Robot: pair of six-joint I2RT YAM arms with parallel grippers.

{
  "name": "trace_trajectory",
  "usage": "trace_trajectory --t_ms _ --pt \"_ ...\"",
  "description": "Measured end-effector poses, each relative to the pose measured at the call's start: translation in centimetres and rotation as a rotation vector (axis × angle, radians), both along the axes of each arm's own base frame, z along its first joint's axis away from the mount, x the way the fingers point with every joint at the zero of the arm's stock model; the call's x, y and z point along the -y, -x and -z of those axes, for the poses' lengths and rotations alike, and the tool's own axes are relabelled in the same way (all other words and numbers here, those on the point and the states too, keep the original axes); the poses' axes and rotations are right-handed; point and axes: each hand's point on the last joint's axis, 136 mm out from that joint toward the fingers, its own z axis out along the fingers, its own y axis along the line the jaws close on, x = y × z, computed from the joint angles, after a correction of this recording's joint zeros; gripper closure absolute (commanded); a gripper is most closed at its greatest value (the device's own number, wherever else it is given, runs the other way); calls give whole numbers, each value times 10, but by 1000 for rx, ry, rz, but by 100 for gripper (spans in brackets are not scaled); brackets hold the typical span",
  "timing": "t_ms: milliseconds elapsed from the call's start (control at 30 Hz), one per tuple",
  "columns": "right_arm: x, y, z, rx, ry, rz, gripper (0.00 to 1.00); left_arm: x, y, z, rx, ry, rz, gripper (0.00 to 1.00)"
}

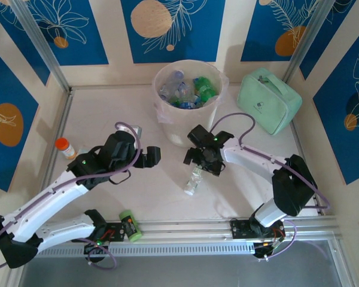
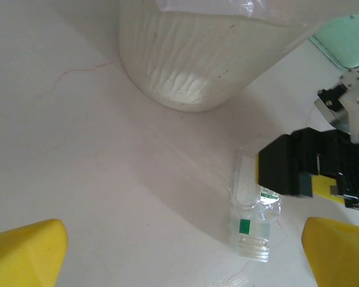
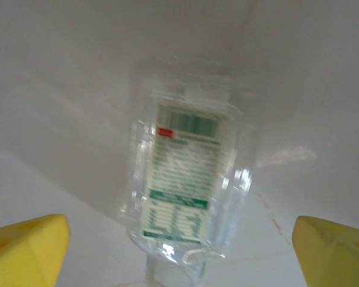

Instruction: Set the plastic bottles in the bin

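Observation:
My right gripper needs to go down first and close there to get its fingers on both sides of the clear bottle's labelled body, because the bottle lies below.
One clear plastic bottle (image 1: 193,181) with a white and green label lies on the table in front of the bin (image 1: 167,113). My right gripper (image 1: 202,162) hovers open just above it. In the right wrist view the bottle (image 3: 182,185) lies between the wide-apart yellow fingertips (image 3: 27,248) without touching them. My left gripper (image 1: 151,156) is open and holds nothing, to the left of the bottle. From its wrist camera I see the bottle (image 2: 254,224), the black right gripper (image 2: 293,166) over it, and the bin's wall (image 2: 185,66). Several clear and green bottles (image 1: 188,91) lie inside the bin.
A mint-green zippered case (image 1: 269,100) lies right of the bin. A small orange-capped jar (image 1: 64,146) stands at the left edge of the table. A short green can (image 1: 130,226) rests on the front rail by the left arm's base.

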Motion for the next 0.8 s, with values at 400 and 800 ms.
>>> trace_trajectory --t_ms 400,800 --pt "6 -4 30 -93 79 23 13 -15 -3 -4 8 13 -42 0" --pt "7 -8 46 -143 107 11 39 -15 -4 0 -7 15 -44 0"
